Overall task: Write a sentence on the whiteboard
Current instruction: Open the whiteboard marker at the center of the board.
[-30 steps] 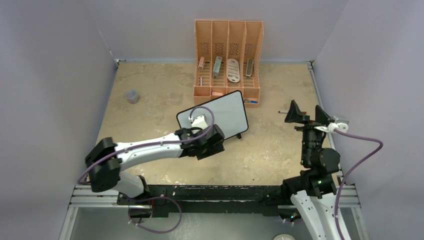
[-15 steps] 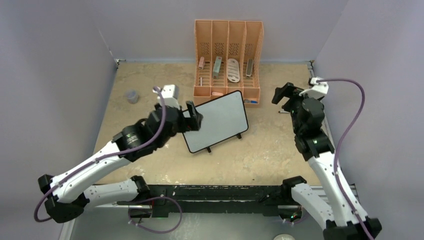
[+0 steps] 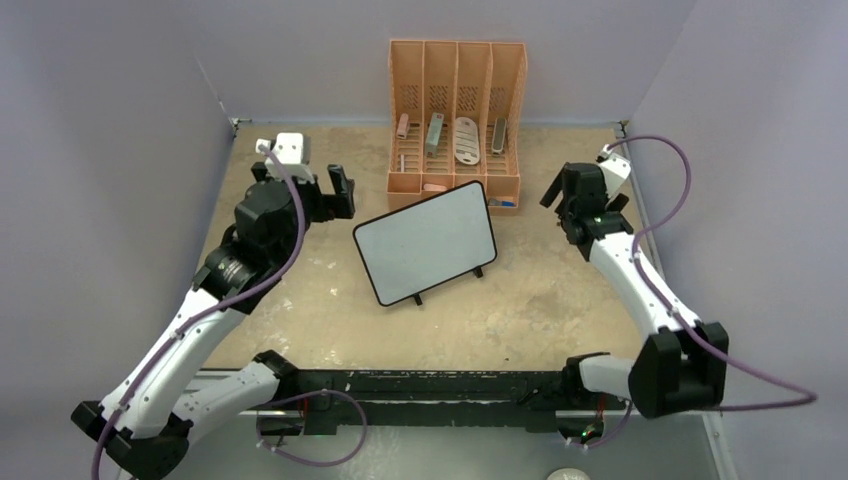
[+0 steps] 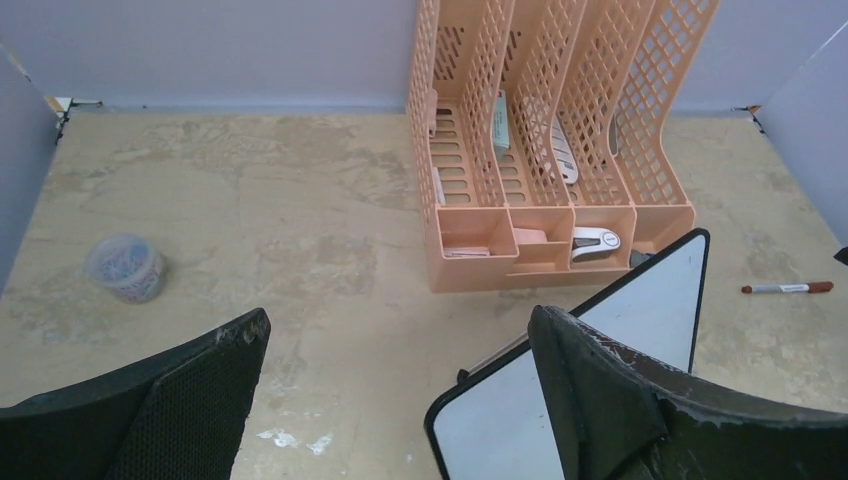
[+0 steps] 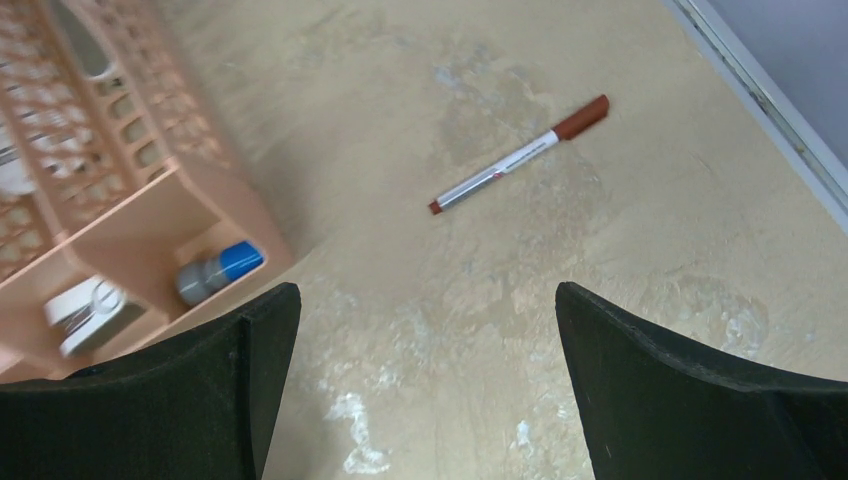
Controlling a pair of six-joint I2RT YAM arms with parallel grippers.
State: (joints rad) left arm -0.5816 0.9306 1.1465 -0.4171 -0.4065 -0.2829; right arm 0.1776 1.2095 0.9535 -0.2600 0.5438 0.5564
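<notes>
My right gripper turns and moves down onto the red-capped marker's white body [image 5: 487,178] next, since the marker lies at a slant to my open fingers on the table below.
The whiteboard [image 3: 425,243] stands tilted on its small feet at the table's middle, and its corner [image 4: 660,300] shows in the left wrist view. Its white face is blank; the sentence is not in view. My left gripper [image 3: 330,195] [image 4: 398,320] hovers open and empty just left of the board's upper left corner. A red-capped marker [image 5: 520,155] [image 4: 787,288] lies on the table right of the board. My right gripper [image 3: 572,200] [image 5: 428,292] hangs open and empty above the table, just short of the marker.
An orange organizer [image 3: 456,120] [image 4: 540,150] with several small items stands behind the board. A small jar of coloured clips [image 4: 125,267] sits at the left. A blue-capped item [image 5: 212,270] lies in the organizer's front tray. Grey walls close three sides.
My left arm lifted from in front of the board and swung back left, its jaws opening wider. My right arm reached back toward the marker beside the organizer.
</notes>
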